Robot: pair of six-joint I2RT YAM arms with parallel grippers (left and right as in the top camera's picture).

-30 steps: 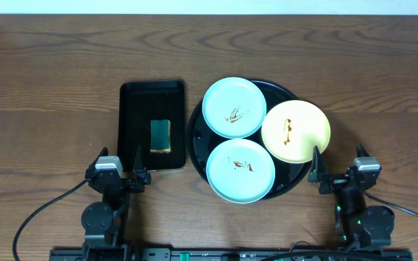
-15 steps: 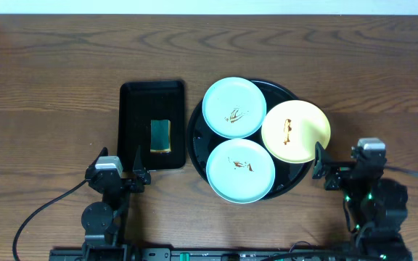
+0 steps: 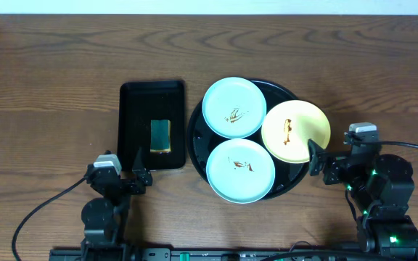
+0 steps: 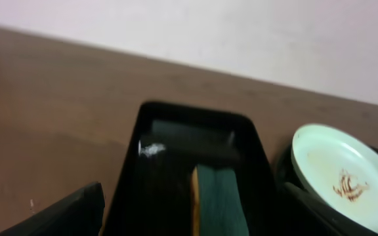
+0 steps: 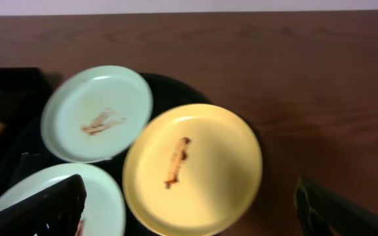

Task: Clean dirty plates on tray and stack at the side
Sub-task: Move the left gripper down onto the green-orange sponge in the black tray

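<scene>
My left gripper moves outward next, then tilts down into the rectangular black tray to close across the sponge's long sides, because the sponge lies flat there.
Three smeared plates lie on the round black tray (image 3: 284, 93): a teal plate (image 3: 234, 107) at the back, a pale yellow plate (image 3: 294, 130) on the right overhanging the rim, and a teal plate (image 3: 240, 170) at the front. My right gripper (image 3: 337, 158) is open and empty, just right of the yellow plate's near edge. In the right wrist view the yellow plate (image 5: 192, 167) lies between my open fingers (image 5: 41, 210), with the back teal plate (image 5: 97, 111) beyond. My left gripper (image 3: 120, 170) is open and empty near the front edge.
A rectangular black tray (image 3: 152, 98) left of the round tray holds a green-and-yellow sponge (image 3: 161, 135). In the left wrist view the sponge (image 4: 218, 203) and that tray (image 4: 176, 131) lie straight ahead of my left gripper. Brown wooden table all around.
My right arm has risen and moved forward and a little left, up to the yellow plate. My left arm has hardly moved.
</scene>
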